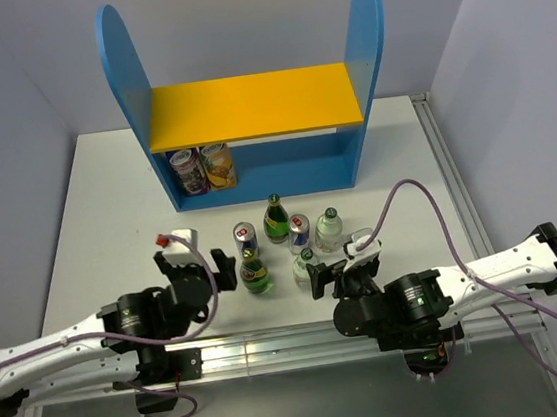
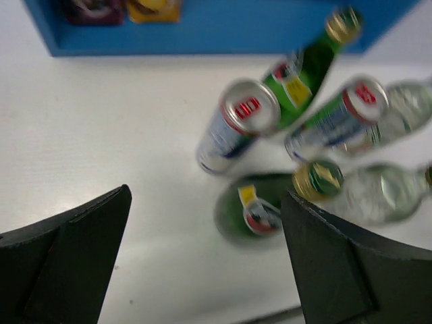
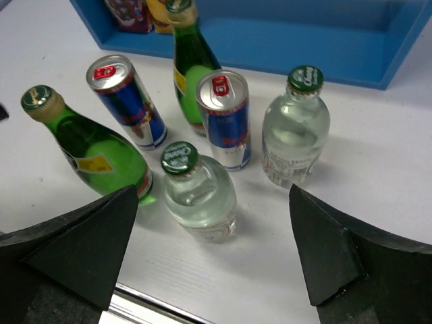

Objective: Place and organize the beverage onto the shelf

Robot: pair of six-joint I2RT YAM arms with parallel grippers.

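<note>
The far clear bottle has bare table beside it, so the robot's right gripper will move outward, go down around the bottle's capped neck (image 1: 331,215) (image 3: 304,91) and close.
The shelf (image 1: 252,106) stands at the back, with blue side panels, a yellow upper board and a blue base (image 3: 304,34). A purple carton (image 1: 186,171) and a yellow carton (image 1: 218,165) stand at the left of its lower level. On the table in front stand two green bottles (image 1: 276,219) (image 1: 255,272), two Red Bull cans (image 1: 245,239) (image 1: 299,232) and two clear bottles (image 1: 329,228) (image 1: 305,268). My left gripper (image 1: 225,270) (image 2: 206,270) is open and empty, just left of the near green bottle (image 2: 253,209). My right gripper (image 1: 341,274) (image 3: 212,253) is open and empty, just right of the near clear bottle (image 3: 199,192).
The table's near edge is a metal rail (image 1: 274,345) by the arm bases. Grey walls close the table on both sides. A purple cable (image 1: 429,206) loops over the right side of the table. The left wrist view is blurred.
</note>
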